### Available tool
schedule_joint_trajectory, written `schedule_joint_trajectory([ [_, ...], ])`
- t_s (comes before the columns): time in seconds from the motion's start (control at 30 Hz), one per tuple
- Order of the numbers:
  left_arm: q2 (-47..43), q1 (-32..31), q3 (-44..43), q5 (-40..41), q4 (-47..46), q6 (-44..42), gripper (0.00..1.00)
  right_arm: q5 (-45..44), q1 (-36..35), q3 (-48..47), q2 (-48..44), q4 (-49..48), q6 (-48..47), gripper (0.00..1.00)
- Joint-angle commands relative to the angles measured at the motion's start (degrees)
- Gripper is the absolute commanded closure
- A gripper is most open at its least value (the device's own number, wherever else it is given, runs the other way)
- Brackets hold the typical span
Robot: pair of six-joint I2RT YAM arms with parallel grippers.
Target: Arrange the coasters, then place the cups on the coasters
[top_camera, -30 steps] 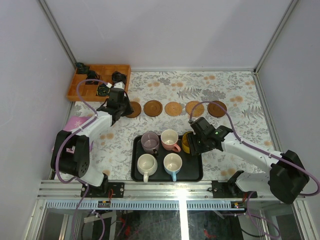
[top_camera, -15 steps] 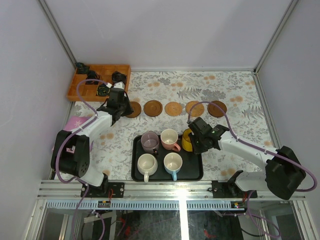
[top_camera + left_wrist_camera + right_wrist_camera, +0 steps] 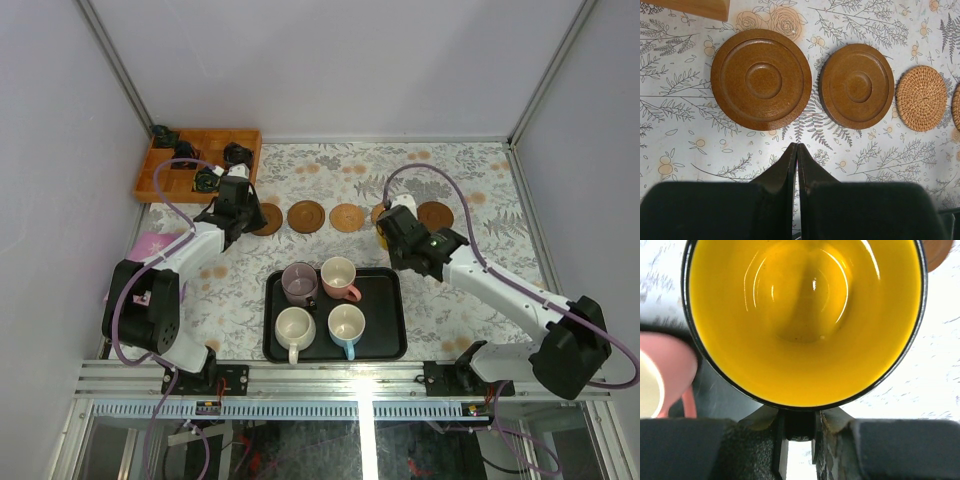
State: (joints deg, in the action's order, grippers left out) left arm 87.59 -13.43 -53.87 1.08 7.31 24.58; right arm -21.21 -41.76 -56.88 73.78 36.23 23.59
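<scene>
I need to carry the yellow cup (image 3: 805,315) to the right in the top view next with my right gripper, until it is over the empty end coaster. Then I should lower and release it.
Brown coasters lie in a row (image 3: 306,216) (image 3: 347,217) (image 3: 434,216). My left gripper (image 3: 797,146) is shut and empty, hovering just short of two ringed wooden coasters (image 3: 761,79) (image 3: 857,86), with a woven one (image 3: 921,98) to their right. My right gripper (image 3: 799,427) is shut on the handle of the yellow cup (image 3: 805,315), held off the tray near the fourth coaster (image 3: 380,212), which the arm partly hides. The mauve (image 3: 299,283), pink (image 3: 340,278), cream (image 3: 293,328) and light blue (image 3: 346,326) cups stand on the black tray (image 3: 385,345).
A compartmented wooden box (image 3: 198,160) with small dark objects sits at the back left, just behind the left gripper (image 3: 243,210). A pink item (image 3: 150,245) lies by the left arm. Walls close in the table at the sides and back.
The right gripper closed on the yellow cup's handle, lifted it off the tray's right end and carried it back toward the coaster row. The left arm has not moved.
</scene>
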Motion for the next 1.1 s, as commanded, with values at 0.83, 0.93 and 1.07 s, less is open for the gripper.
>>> schedule_joint_trajectory([
  [0.83, 7.5, 0.3, -6.9, -0.5, -3.7, -1.5, 1.00, 5.8, 33.9, -4.9, 21.9, -41.0, -16.4, 1.00],
  [0.93, 8.1, 0.3, -7.1, -0.6, -3.7, -1.5, 1.00, 7.0, 34.3, -5.6, 24.2, -41.1, -16.3, 1.00],
  [1.07, 9.1, 0.2, -7.5, -0.8, -3.6, -1.2, 1.00, 7.9, 34.6, -6.5, 25.6, -40.0, -15.4, 1.00],
])
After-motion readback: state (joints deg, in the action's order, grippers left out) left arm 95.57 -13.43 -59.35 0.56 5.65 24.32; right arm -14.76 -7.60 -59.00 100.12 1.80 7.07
